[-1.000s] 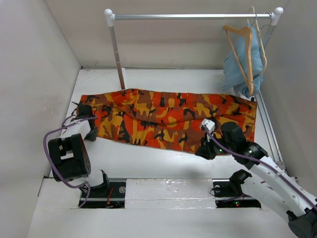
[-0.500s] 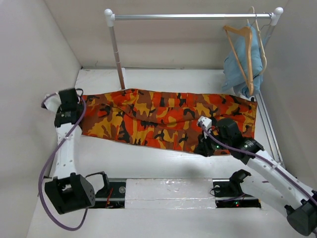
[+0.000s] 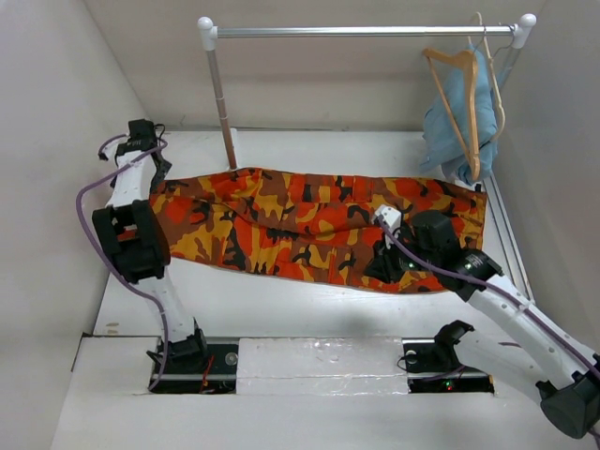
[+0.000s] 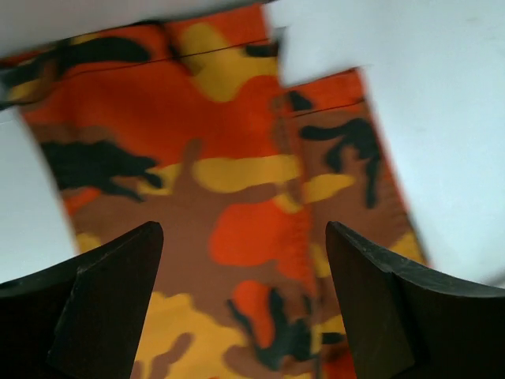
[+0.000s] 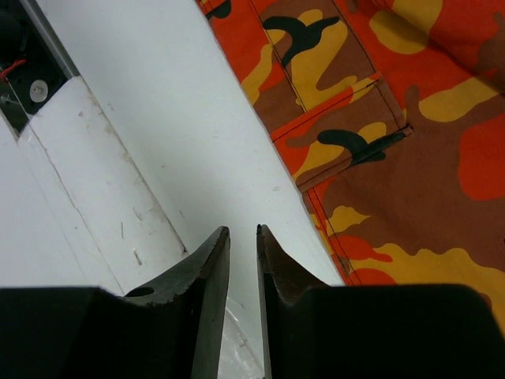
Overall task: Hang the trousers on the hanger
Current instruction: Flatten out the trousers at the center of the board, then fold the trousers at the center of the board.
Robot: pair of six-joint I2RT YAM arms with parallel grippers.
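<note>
My left gripper moves down and back toward the stitched hem on the trousers' near edge next, since its open fingers hover over flat cloth, away from that edge.
The camouflage trousers (image 3: 309, 225) lie spread flat across the table, running left to right. My left gripper (image 3: 155, 167) hovers over their far left end. In the left wrist view it (image 4: 242, 229) is open wide, with only the orange and brown cloth (image 4: 237, 181) below it and nothing between the fingers. My right gripper (image 3: 382, 267) sits at the near edge of the trousers, right of centre. In the right wrist view it (image 5: 242, 229) is over bare white table, its jaws a narrow slit apart and empty, the trousers' hem (image 5: 371, 158) just to its right. The empty wooden hanger (image 3: 457, 89) hangs at the rail's right end.
A metal clothes rail (image 3: 366, 31) spans the back, its left post (image 3: 223, 103) standing just behind the trousers. A light blue garment (image 3: 448, 127) on a second hanger hangs at the right. White walls close in both sides.
My left arm swung from the near left of the trousers to the far left corner, and its gripper went from shut to open, letting go of the cloth. The right gripper edged slightly left.
</note>
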